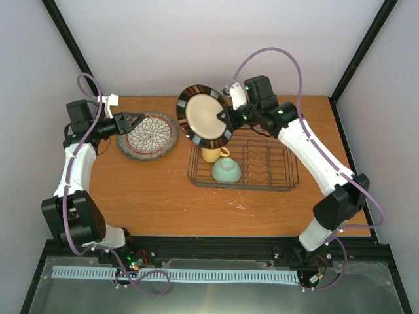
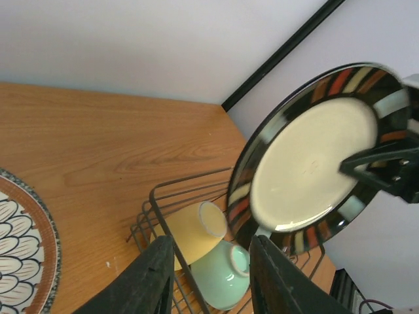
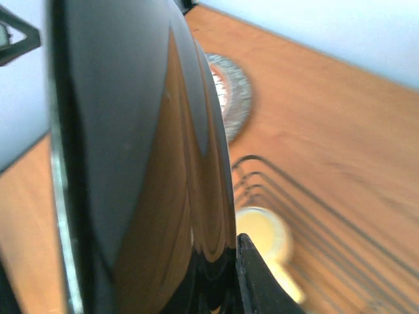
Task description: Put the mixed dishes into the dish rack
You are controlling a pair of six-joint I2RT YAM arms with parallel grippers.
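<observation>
I next swing my right gripper right in the top view, lower the plate onto the rack's empty wires below and release it.
My right gripper is shut on the rim of the cream plate with the dark striped rim. It holds the plate tilted, its cream face turned up, above the back left corner of the black wire dish rack. The plate's dark underside fills the right wrist view. The yellow mug and the mint-green bowl lie in the rack's left part. The brown petal-patterned plate lies flat on the table left of the rack, with a speckled grey rim round it. My left gripper is open and empty over that plate's left edge. I see no separate pink plate.
The rack's right half holds only its upright prongs. A black frame post and white walls close in the back of the wooden table.
</observation>
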